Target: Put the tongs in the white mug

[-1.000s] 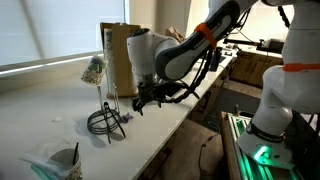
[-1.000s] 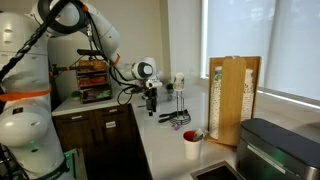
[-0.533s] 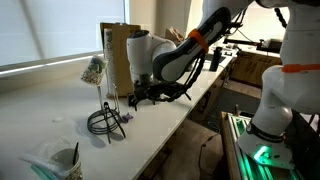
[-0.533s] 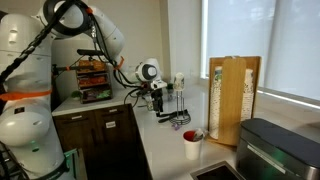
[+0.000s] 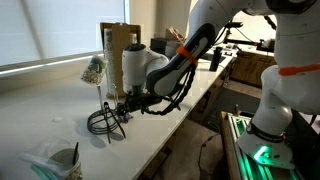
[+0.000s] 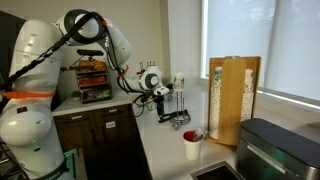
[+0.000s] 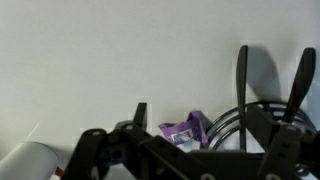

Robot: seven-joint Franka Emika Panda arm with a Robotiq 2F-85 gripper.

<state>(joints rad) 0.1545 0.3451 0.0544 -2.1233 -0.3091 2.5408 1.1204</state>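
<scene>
The closer black tongs arm [image 7: 242, 86] is outside the gripper's spread fingers, so the gripper will next move toward the right in the wrist view and lower onto it.
My gripper [image 5: 124, 106] hangs low over the counter, right beside the upright wire stand [image 5: 103, 120] with its coiled base. It also shows in the other exterior view [image 6: 160, 103]. In the wrist view its fingers [image 7: 195, 118] are spread apart with nothing held between them. Two slender black arms [image 7: 243, 82] rise side by side over the coil and look like the tongs. They are on either side of the right finger and not gripped. A small white mug [image 6: 191, 146] with a reddish rim stands further along the counter, apart from the gripper.
A purple packet [image 7: 183, 130] lies by the coil in front of the fingers. A greyish cup with a stick [image 5: 65, 160] stands near the counter's end. A tall brown board [image 5: 118, 55] stands behind the arm. A dark appliance [image 6: 280, 150] sits past the mug.
The arm has moved down and toward the wire stand. The gripper went from above the counter edge to right beside the coiled base. Nothing was picked up.
</scene>
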